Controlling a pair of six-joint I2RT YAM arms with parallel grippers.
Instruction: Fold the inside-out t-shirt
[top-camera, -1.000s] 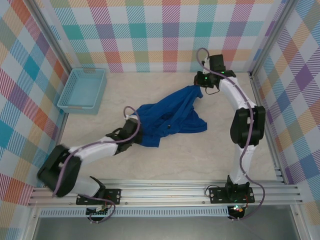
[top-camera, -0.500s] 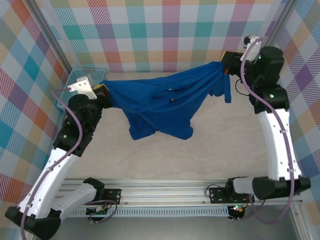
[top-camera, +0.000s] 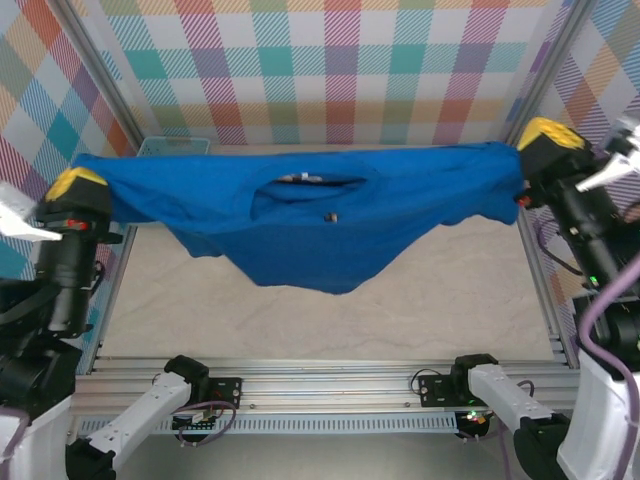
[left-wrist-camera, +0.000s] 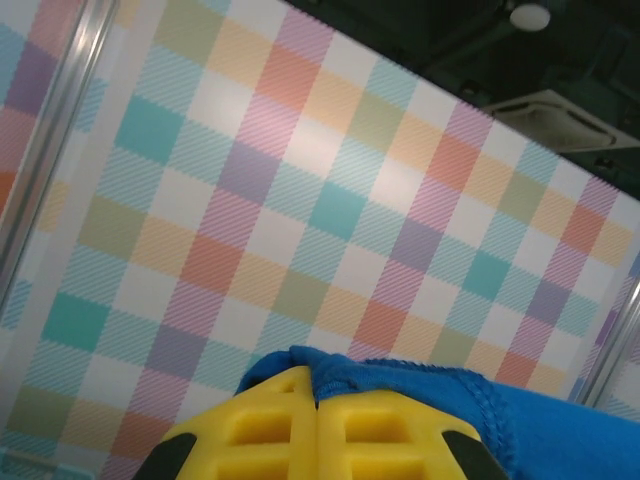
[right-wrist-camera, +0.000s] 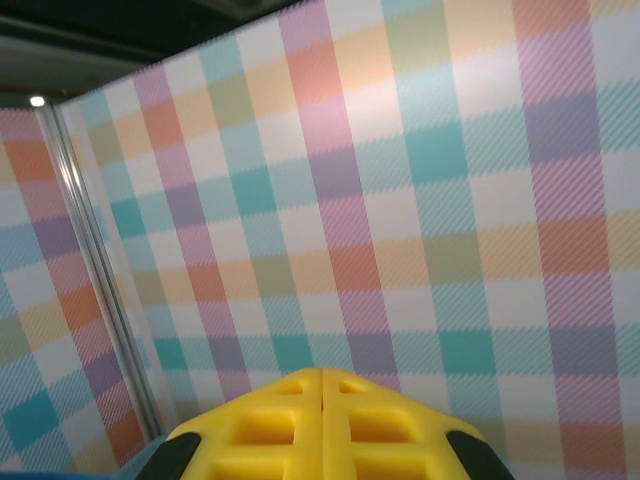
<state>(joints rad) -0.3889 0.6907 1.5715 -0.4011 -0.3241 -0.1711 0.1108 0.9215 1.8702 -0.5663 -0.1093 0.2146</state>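
The cloth is hanging in the air, so my left gripper will next move down and outward, still high above the far part of the table (top-camera: 230, 150) beside the basket, and let go of the shirt's end.
The inside-out t-shirt (top-camera: 300, 225), royal blue, hangs stretched wide in the air above the table, its neck opening facing the top camera and its lower edge sagging to a point in the middle. My left gripper (top-camera: 82, 180), with yellow fingers, is shut on the shirt's left end. In the left wrist view the left gripper (left-wrist-camera: 316, 378) pinches a hemmed fold of the blue t-shirt (left-wrist-camera: 450, 400). My right gripper (top-camera: 532, 143) is shut on the shirt's right end. In the right wrist view the right gripper (right-wrist-camera: 322, 374) has its fingers pressed together, with no cloth seen past the tips.
A light blue mesh basket (top-camera: 172, 146) peeks over the shirt's top edge at the back left. Plaid walls and metal frame posts (top-camera: 532, 250) close in both sides. The pale table (top-camera: 430, 300) lies well below the hanging cloth.
Both arms have risen and swung far apart. The shirt went from a heap on the table to a taut span held high between the two grippers.
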